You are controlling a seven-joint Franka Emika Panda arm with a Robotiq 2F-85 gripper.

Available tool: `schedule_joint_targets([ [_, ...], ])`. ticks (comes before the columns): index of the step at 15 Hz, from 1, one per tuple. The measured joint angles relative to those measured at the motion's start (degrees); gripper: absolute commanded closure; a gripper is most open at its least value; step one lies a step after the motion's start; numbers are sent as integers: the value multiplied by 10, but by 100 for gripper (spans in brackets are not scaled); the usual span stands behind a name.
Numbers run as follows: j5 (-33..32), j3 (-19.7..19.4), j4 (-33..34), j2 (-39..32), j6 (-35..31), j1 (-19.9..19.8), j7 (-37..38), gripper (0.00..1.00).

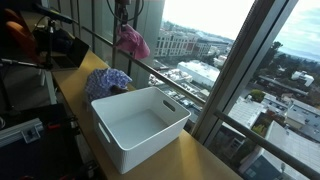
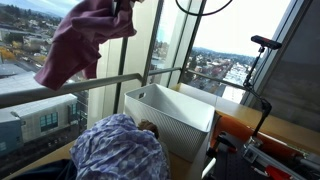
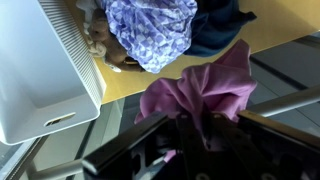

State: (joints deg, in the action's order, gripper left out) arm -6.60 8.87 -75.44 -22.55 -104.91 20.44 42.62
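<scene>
My gripper moves down and away from the window next and lets go of the pink cloth on the purple patterned garment [image 2: 132, 150] [image 3: 156, 30]. That garment lies below my gripper, farther from the glass.
My gripper [image 1: 124, 22] is shut on a pink cloth [image 1: 132, 41] and holds it high in the air by the window. The cloth hangs down from the jaws in both exterior views [image 2: 85, 38] and fills the middle of the wrist view [image 3: 200, 92]. Below lies a pile of clothes topped by a purple patterned garment [image 1: 106, 82] on the wooden counter [image 1: 75, 82]; the pile also shows in an exterior view [image 2: 118, 150] and in the wrist view [image 3: 152, 30]. A white plastic bin [image 1: 140, 125] stands empty next to the pile.
The counter runs along a tall window with a metal rail [image 1: 175, 82]. Camera stands and dark gear [image 1: 30, 50] crowd the counter's room side. A dark blue garment [image 3: 222, 25] lies by the pile. An orange object [image 2: 240, 128] sits beyond the bin.
</scene>
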Motion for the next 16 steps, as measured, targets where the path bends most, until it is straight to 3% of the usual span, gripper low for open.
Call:
schedule_joint_targets([
  [6, 27, 0, -187, 9, -36, -29, -87, 97],
  [11, 27, 4, -357, 46, -141, -28, -151, 97],
  [12, 27, 5, -392, 53, -166, -27, -160, 88],
  [13, 27, 7, -429, 61, -192, -27, -167, 63],
  [14, 27, 7, -465, 69, -221, -27, -173, 62],
  [16, 27, 7, -536, 91, -275, -28, -183, 50],
])
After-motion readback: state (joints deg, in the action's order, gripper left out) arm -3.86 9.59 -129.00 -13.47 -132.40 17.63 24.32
